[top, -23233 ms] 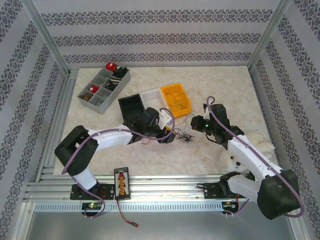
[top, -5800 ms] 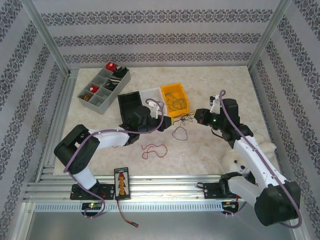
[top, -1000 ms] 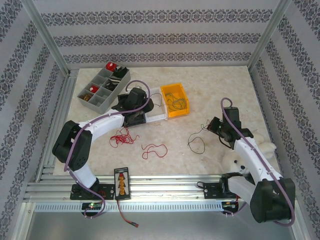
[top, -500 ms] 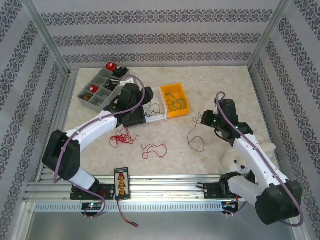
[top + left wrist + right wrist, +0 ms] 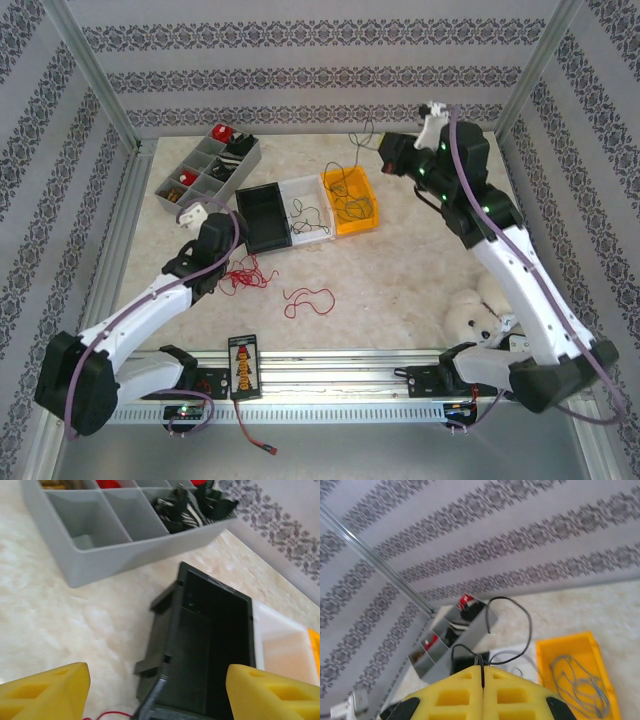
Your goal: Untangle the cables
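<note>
I will move my right gripper across past the yellow bin and down to the white bin next, and let go of the black cable there, because more black cables are in that bin.
High over the back of the table, my right gripper is shut on a thin black cable, which dangles above the yellow bin. In the right wrist view the yellow fingers press together on that black cable, and it loops out ahead of them. My left gripper hovers open left of the black bin, its yellow fingers wide apart and empty. Two red cables lie loose on the table. More black cables rest in the white bin.
A grey compartment organizer stands at the back left. Thin wires lie in the yellow bin. A white plush toy sits at the right front. A black battery pack with a red lead lies on the front rail.
My right arm has lifted the black cable off the table and carried it up and back over the bins. The left arm has moved to the left side of the black bin.
</note>
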### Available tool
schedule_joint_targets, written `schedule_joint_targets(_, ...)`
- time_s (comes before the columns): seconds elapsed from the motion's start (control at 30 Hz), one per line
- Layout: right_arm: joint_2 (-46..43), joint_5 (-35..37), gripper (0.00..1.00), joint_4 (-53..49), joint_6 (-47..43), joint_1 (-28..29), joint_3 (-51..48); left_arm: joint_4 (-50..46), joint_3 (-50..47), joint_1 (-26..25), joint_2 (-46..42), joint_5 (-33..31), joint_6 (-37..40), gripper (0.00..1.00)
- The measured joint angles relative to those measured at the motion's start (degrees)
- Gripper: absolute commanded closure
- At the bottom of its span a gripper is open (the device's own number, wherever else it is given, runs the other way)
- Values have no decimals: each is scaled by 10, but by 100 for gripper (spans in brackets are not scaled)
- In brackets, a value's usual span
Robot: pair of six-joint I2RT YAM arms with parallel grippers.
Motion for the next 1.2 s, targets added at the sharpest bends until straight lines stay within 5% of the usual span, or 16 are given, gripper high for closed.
schedule_joint_targets(0.4,272,-77,94,22,-4,41,134,-34,-9,4,-36,-21,-14,28)
schedule_joint_targets(1.2,373,-18,89,0,-56,69,98,-43,-9,16,-45,-21,-12,28)
